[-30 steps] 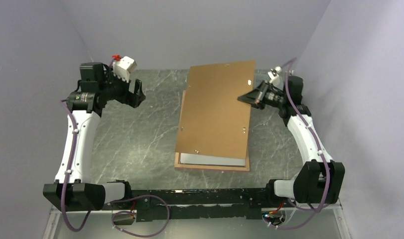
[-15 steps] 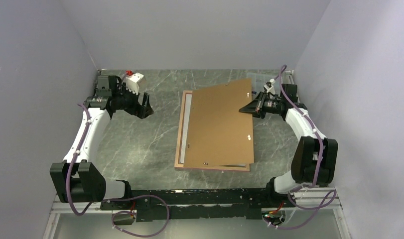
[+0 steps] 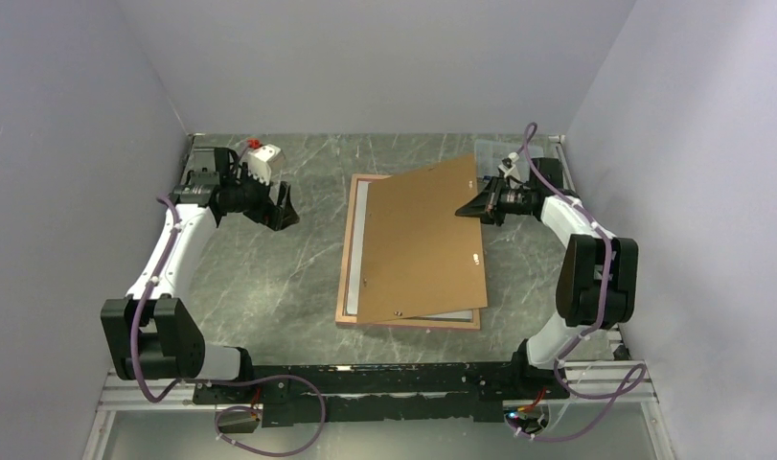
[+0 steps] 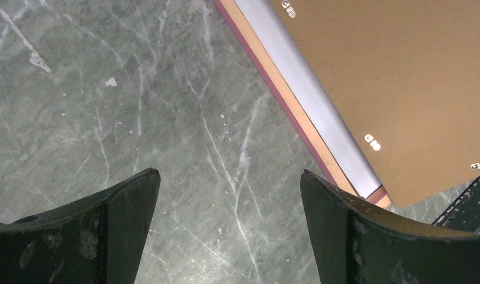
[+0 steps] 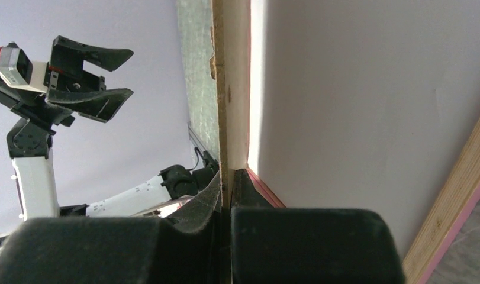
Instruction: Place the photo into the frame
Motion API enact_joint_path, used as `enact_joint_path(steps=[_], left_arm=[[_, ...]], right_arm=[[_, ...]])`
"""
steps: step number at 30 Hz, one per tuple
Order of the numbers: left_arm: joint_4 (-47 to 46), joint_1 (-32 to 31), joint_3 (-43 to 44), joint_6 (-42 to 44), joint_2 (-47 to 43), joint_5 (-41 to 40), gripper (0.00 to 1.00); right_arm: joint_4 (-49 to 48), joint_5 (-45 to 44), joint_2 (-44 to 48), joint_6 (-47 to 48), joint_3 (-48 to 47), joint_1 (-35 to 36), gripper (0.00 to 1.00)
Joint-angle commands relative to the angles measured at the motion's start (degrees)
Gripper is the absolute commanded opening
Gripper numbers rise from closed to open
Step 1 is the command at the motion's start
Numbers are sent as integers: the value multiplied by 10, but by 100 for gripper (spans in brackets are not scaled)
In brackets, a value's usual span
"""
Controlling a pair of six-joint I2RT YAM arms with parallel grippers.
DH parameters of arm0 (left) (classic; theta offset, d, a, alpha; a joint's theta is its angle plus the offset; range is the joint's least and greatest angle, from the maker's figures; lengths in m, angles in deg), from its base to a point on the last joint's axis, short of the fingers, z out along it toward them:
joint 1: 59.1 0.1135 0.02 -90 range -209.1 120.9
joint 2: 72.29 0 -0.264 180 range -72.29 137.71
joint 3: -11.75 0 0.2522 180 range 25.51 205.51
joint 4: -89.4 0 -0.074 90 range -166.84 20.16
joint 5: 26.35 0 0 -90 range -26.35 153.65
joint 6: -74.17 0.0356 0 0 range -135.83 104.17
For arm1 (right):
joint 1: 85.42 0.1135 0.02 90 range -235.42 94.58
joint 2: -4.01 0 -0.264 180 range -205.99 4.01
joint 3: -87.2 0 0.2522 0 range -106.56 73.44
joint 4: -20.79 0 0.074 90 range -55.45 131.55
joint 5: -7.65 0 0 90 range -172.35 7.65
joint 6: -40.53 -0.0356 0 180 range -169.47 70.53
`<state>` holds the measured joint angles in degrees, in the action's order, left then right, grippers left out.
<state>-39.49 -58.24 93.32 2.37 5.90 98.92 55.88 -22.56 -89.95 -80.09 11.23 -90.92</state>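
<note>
I should next move my right gripper left in the top view toward the photo's white strip (image 3: 356, 236), then down to release the board (image 3: 422, 240), as that strip is uncovered.
The frame (image 3: 346, 273) lies pink face down on the table, its tan reverse up. The photo (image 3: 361, 206) rests inside it white side up, mostly covered. A brown backing board (image 3: 422, 240) slants over both, slightly skewed, its near edge held up above the frame. My right gripper (image 3: 468, 208) is shut on the board's raised right edge (image 5: 231, 89), above the photo's white back (image 5: 356, 106) and the frame's rail (image 5: 456, 195). My left gripper (image 3: 286, 206) hangs open and empty (image 4: 230, 174) over the bare table, left of the frame (image 4: 295, 97), the photo (image 4: 320, 94) and the board (image 4: 403, 71).
Grey walls close in the marbled green table (image 3: 260, 278) on three sides. A pale translucent piece (image 3: 494, 151) lies in the back right corner behind my right wrist. The arm bases and a black rail (image 3: 384, 379) run along the near edge.
The right gripper has lowered the backing board from a steep tilt to a shallow slant over the frame. The left arm has come down and slightly right, still open.
</note>
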Motion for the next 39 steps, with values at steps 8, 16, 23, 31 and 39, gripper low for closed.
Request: enact_joint_path(steps=[8,16,23,31,39], left_arm=[[11,-1,-4,44,10,27,94],[24,-1,-9,59,20,33,94],[30,-2,-16,61,25,44,94],[39,-4,-16,65,36,38,94],[31,-5,-25,62,37,38,94]], right_arm=[[-52,25,-41,-33,-57,33,0],[-78,27,-54,-52,-63,33,0],[-107,27,-68,-69,-62,36,0],[-109,25,-75,-68,-52,43,0],[-109,14,-70,-63,-42,43,0]])
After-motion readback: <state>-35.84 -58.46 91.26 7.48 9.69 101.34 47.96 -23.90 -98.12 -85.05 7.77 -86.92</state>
